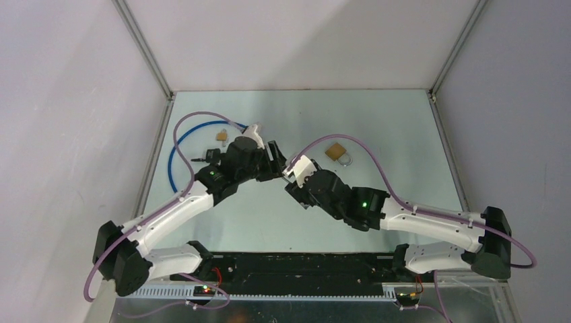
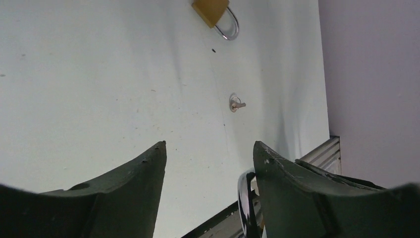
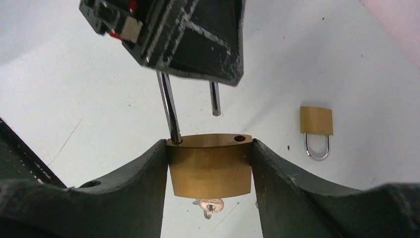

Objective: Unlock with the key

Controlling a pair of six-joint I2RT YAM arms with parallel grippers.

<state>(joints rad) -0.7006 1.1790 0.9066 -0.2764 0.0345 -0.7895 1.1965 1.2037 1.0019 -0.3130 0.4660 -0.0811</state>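
Note:
One shackle leg hangs free above its hole, so my right gripper will lower the padlock outward, toward the blue cable, and release it on the tabletop there.
My right gripper (image 3: 209, 144) is shut on the sides of a brass padlock (image 3: 210, 168), held off the table. A small silver key (image 3: 209, 204) with a ring sticks out of the lock's underside. The chrome shackle (image 3: 168, 106) is sprung: one leg sits in the body, and the other hangs free above its hole. My left gripper (image 2: 210, 145) stands over the shackle top with its jaws apart. The shackle (image 2: 246, 198) lies against the inner side of the right-hand finger only. From above, the two grippers (image 1: 275, 160) (image 1: 294, 172) meet at mid-table.
A second brass padlock (image 1: 334, 153) lies on the table behind the right arm, and a third (image 1: 221, 136) lies behind the left arm. A loose key (image 2: 236, 104) rests on the tabletop. A blue cable (image 1: 176, 151) loops at the left, near the wall frame.

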